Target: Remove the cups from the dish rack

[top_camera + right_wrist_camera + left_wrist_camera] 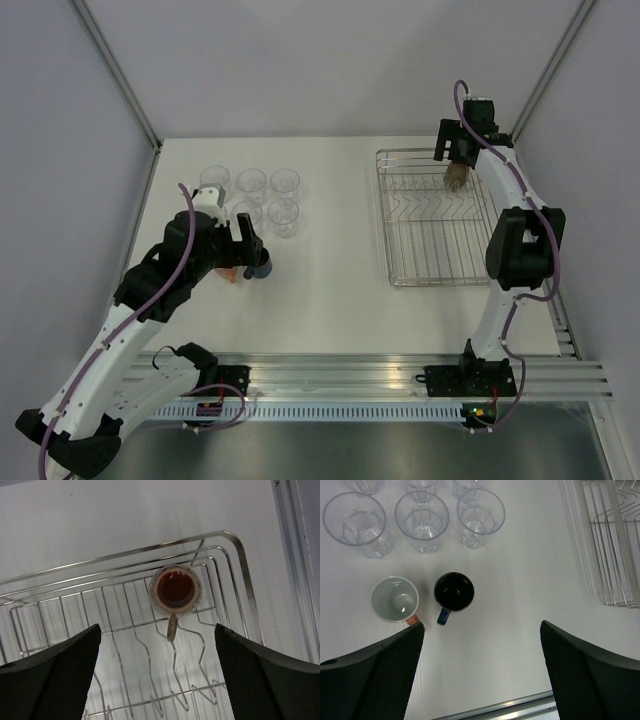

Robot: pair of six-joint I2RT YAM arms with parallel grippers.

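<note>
My right gripper should lower until its fingers straddle the brown mug's body (457,177) (176,590) and close, because the handle points between them and leaves both sides clear.
The silver wire dish rack (385,220) lies at the right of the table. A brown mug (456,177) stands upside down in its far right corner, and I see no other cup in it. My right gripper (455,163) hangs open above that mug; in the right wrist view the mug (175,590) sits ahead of the open gripper (157,627), handle toward me. Several clear glass tumblers (251,183) stand at the back left. A salmon-orange mug (395,599) and a dark blue mug (454,591) stand side by side on the table. My left gripper (482,625) is open and empty just above them.
The rack's left edge (615,545) shows at the right of the left wrist view. An aluminium rail (400,375) runs along the table's near edge. Grey walls close in the back and both sides.
</note>
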